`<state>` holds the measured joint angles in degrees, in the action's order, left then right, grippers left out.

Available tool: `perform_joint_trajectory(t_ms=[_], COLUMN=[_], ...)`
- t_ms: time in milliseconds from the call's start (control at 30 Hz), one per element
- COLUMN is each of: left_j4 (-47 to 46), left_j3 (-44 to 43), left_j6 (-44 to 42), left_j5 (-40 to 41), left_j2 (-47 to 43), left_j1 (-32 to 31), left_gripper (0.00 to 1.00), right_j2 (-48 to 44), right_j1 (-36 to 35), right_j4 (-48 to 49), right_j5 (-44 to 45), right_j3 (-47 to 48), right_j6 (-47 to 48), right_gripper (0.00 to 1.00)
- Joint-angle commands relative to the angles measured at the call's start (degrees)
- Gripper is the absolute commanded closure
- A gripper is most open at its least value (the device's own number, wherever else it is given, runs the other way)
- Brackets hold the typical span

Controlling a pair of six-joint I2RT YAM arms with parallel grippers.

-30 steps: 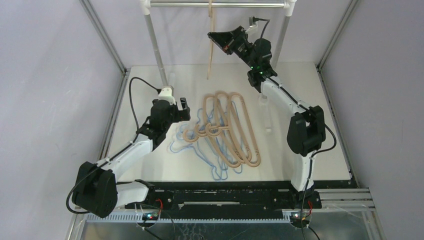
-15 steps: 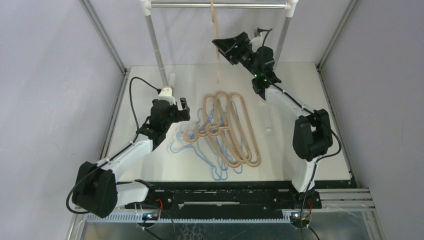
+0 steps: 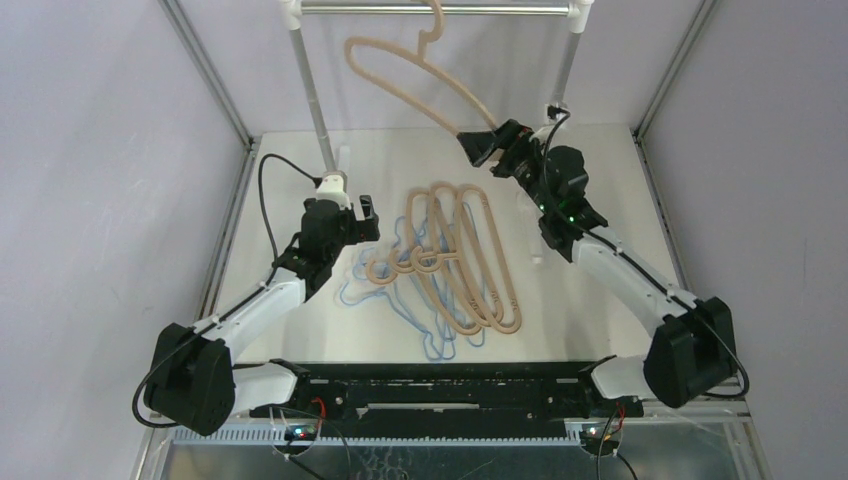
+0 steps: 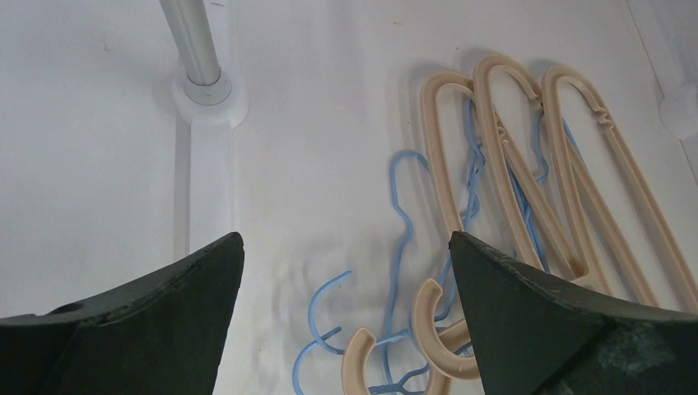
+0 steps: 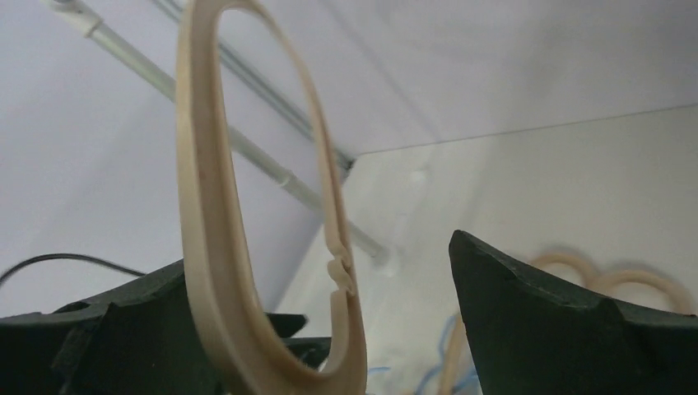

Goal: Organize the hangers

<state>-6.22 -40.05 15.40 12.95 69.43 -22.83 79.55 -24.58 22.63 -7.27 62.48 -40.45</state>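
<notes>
My right gripper moves back and down onto the hook-side bar of the pile's top hanger [image 3: 471,281] next, now that one hanger is hung.
One tan hanger [image 3: 400,75] hangs by its hook from the rail [image 3: 500,8], swung out and tilted. Its looped lower end [image 5: 197,206] stands between the wide jaws of my right gripper [image 3: 480,145] [image 5: 321,255], close to the left finger; the gripper is open, not clamping it. Three tan hangers [image 3: 470,265] [image 4: 502,164] lie in a pile mid-table, tangled with thin blue wire hangers [image 3: 405,305] [image 4: 399,214]. My left gripper [image 3: 368,218] [image 4: 346,243] hovers open just left of the pile, above the tan and blue hooks [image 4: 428,329].
The silver rail stands on two posts, the left post [image 3: 312,95] [image 4: 193,41] with a white foot [image 4: 210,95] on the table, the right post [image 3: 566,70] behind my right arm. Grey walls close in both sides.
The right gripper opened and let go of the tan hanger, and its arm pulled back toward the near right. The hanger swung from edge-on to broadside on the rail. The left arm stayed still.
</notes>
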Motion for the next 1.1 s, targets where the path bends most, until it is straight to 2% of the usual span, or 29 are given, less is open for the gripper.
perform_joint_trajectory(t_ms=[0,233,467,600,800,1067], left_j4=[-1.6,-1.67,-1.77,-1.87,-1.95,-2.03], left_j3=[1.03,1.47,1.38,1.3,1.38,1.38], left_j6=[-0.76,-0.72,-0.58,-0.38,-0.22,-0.13], left_j5=[-0.03,0.4,0.1,0.09,0.19,0.1], left_j2=[-0.56,-1.22,-0.88,-0.46,-0.27,0.16], left_j1=[-0.15,-0.2,-0.19,-0.2,-0.2,-0.2], left_gripper=[0.01,0.01,0.0,0.01,0.0,0.0], right_j2=[-6.39,-9.8,-11.02,-11.51,-8.34,0.92], right_j1=[-1.84,-7.81,-15.32,-19.04,-24.32,-24.32], right_j4=[-4.42,-15.43,-24.71,-29.67,-37.47,-35.3], right_j5=[12.68,32.81,39.74,36.5,36.65,27.32], right_j3=[-2.27,-3.49,-10.26,-14.03,-17.6,-20.6], right_j6=[11.62,22.75,24.15,22.22,17.45,15.31], right_gripper=[0.0,0.0,0.0,0.03,0.18,0.28])
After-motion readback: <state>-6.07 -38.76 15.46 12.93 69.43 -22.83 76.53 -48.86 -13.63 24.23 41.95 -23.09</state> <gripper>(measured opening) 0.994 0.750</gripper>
